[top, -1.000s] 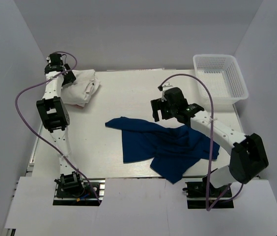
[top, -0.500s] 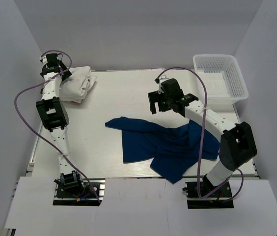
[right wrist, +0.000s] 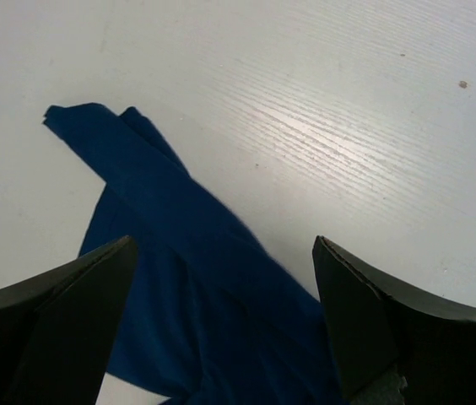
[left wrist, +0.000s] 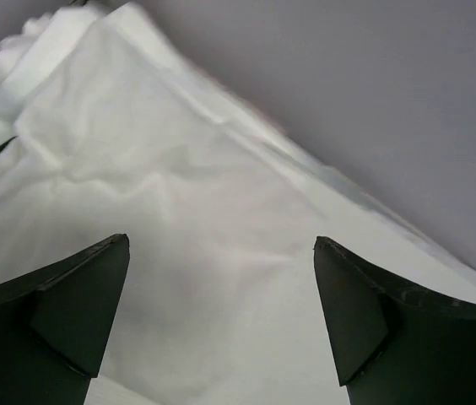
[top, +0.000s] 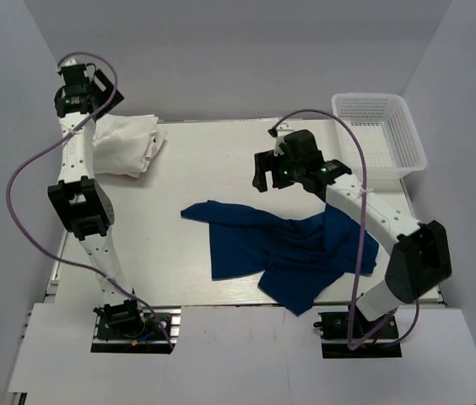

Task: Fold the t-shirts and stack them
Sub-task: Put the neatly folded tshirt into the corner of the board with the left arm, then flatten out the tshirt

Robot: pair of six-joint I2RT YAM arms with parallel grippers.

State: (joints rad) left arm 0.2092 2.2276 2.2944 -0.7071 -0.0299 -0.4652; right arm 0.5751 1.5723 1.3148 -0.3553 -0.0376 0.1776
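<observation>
My right gripper moves back toward my base and down onto the navy t-shirt's near corner [top: 296, 309] next, since that corner overhangs the table edge closest to my base.
A dark navy blue t-shirt [top: 284, 251] lies crumpled on the white table at centre right; it also shows in the right wrist view [right wrist: 179, 287]. Folded white t-shirts [top: 128, 142] lie at the far left corner and fill the left wrist view [left wrist: 162, 228]. My left gripper [top: 76, 84] is raised above and behind the white pile, open and empty. My right gripper [top: 265, 175] hangs above the table just beyond the navy shirt's far edge, open and empty, its fingers [right wrist: 373, 321] spread wide over the cloth.
A white plastic mesh basket [top: 379, 135] stands at the far right corner. Grey walls close in the table on three sides. Purple cables loop off both arms. The arm bases sit at the near edge.
My left gripper has risen up and back off the white pile, which has settled flatter. My right gripper has shifted slightly left and away from the navy shirt.
</observation>
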